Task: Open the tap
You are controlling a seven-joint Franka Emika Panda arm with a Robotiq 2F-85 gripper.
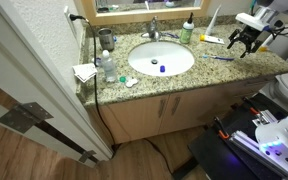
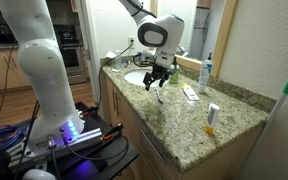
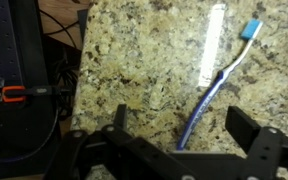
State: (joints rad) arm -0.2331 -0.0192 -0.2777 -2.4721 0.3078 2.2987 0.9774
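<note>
The bare handle end of the blue toothbrush lies below my gripper, already between its open fingers. My gripper lowers and closes on it next.
The tap (image 1: 152, 32) is a small chrome faucet at the back of the white oval basin (image 1: 179, 66). My gripper (image 1: 243, 46) hangs open and empty above the granite counter, well to the right of the basin and away from the tap. It also shows in an exterior view (image 2: 159, 80), next to the basin (image 2: 136, 78). In the wrist view the open fingers (image 3: 182, 125) straddle a blue toothbrush (image 3: 219, 85) that lies on the counter below them. The tap is not in the wrist view.
A green bottle (image 1: 187, 30) stands beside the tap. A white tube (image 3: 212, 45) lies by the toothbrush (image 1: 221, 57). Cups and small items (image 1: 105, 68) crowd the counter's left end. A mirror edge and wall run behind the counter.
</note>
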